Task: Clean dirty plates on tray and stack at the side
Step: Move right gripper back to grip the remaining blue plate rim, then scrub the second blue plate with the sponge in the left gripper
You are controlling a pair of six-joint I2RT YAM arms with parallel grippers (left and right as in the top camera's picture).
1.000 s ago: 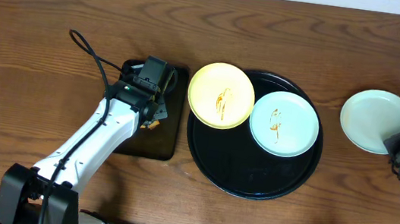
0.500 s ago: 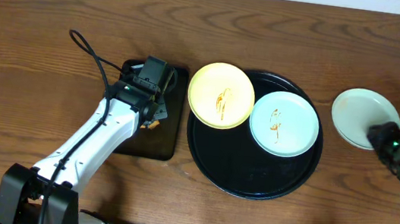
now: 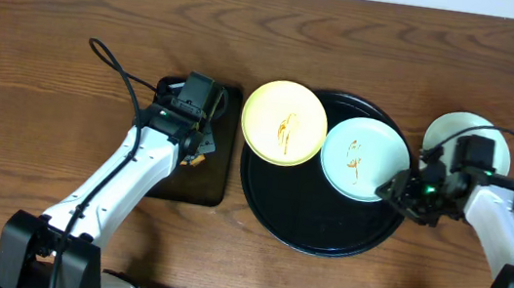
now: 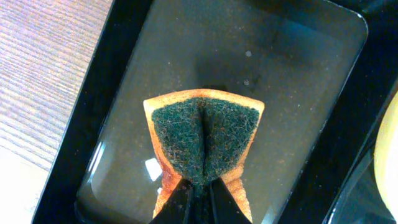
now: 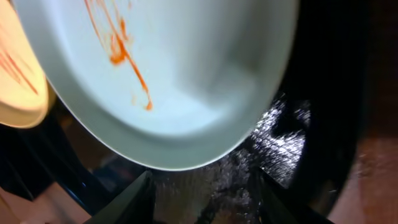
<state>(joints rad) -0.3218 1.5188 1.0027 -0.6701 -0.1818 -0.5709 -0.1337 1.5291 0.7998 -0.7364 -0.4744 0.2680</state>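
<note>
My right gripper turns and lowers onto the smeared mint-blue plate's nearest rim next, a finger each side, since that rim now runs across its open fingers.
The round black tray holds a smeared mint-blue plate. A smeared pale yellow plate rests on the tray's left rim. A second mint-blue plate lies on the table to the right, partly hidden by my right arm. My right gripper is open and empty over the tray, at the right edge of the smeared mint-blue plate. My left gripper is shut on a sponge, green pad up, over the small rectangular black tray.
The small rectangular black tray sits left of the round tray. A black cable loops over the table behind my left arm. The yellow plate's edge shows at the left of the right wrist view.
My right arm has swung left from the plate on the table to the tray's right side, leaving that plate behind. The left arm has not moved.
</note>
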